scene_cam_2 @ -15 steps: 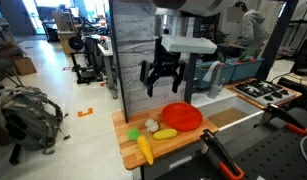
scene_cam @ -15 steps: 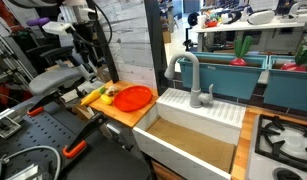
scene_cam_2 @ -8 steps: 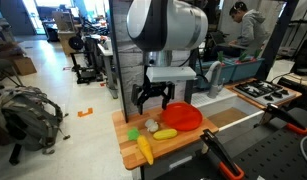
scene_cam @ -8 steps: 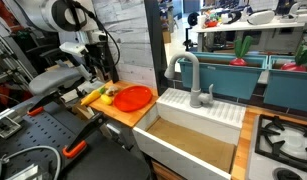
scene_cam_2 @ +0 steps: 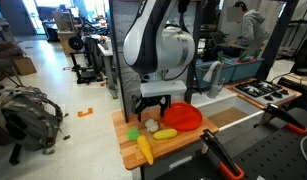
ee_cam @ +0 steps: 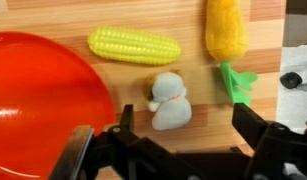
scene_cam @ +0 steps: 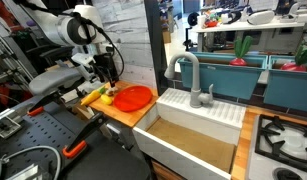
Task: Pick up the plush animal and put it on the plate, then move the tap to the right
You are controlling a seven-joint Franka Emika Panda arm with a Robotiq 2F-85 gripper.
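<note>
I need to lower my gripper onto the toy's white lower part next and close it there.
The plush animal is small and cream-white with a touch of orange. It lies on the wooden board next to the orange-red plate. In an exterior view the plush animal sits left of the plate. My gripper is open and empty, just above the plush animal, with a finger on either side and neither touching. It shows low over the board in both exterior views. The grey tap stands behind the sink, its spout pointing toward the plate.
A yellow corn cob and a longer yellow item with green leaves lie on the board close to the plush animal. The white sink is beside the board. A stove lies beyond it. A light wall panel stands behind the board.
My arm has come down from well above the board to just over the plush animal. The gripper stays open. The objects have not moved.
</note>
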